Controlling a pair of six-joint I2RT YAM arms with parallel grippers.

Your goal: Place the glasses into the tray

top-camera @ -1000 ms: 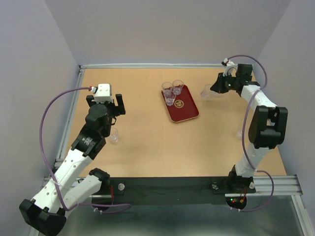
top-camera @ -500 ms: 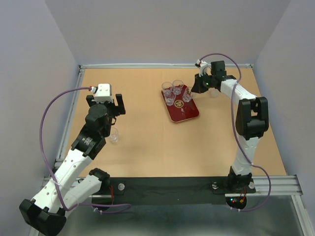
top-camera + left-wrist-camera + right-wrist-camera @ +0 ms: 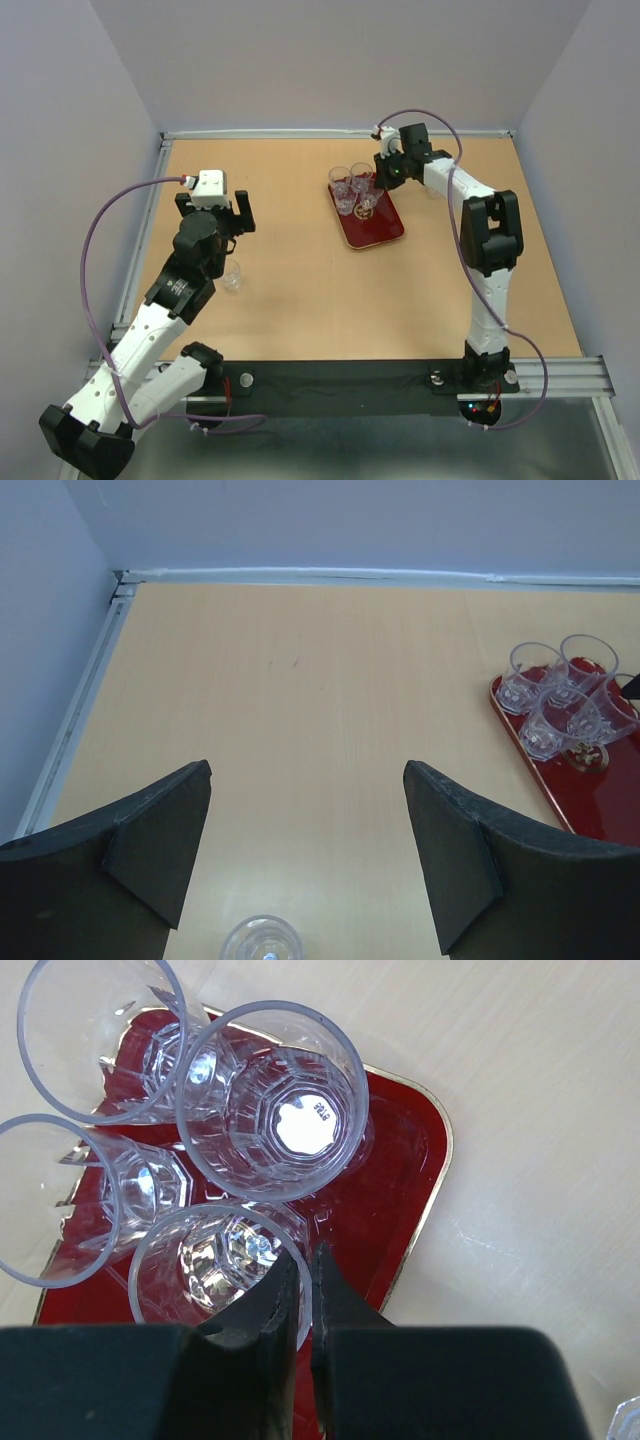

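Observation:
Next, my open left gripper draws back, turning, and lowers its fingers astride the glass's rim (image 3: 232,267) (image 3: 299,943), since the glass stands below and back from the gripper.
The dark red tray (image 3: 378,228) lies at the table's middle back. Three clear glasses (image 3: 345,188) stand on its far end. My right gripper (image 3: 381,181) is shut on the rim of a fourth glass (image 3: 368,201), holding it over the tray beside them. In the right wrist view one finger is inside that glass (image 3: 215,1270), the other outside, with the tray (image 3: 405,1160) beneath. My left gripper (image 3: 213,212) is open and empty, above a glass (image 3: 232,278) on the table, which also shows in the left wrist view (image 3: 262,942).
Another glass (image 3: 432,188) stands on the table right of the tray, behind the right arm. Its edge shows in the right wrist view's corner (image 3: 628,1422). A raised rail (image 3: 158,190) borders the table's left and back.
My right gripper has carried a glass leftward from the table's back right to over the tray's far end. The left arm has not moved.

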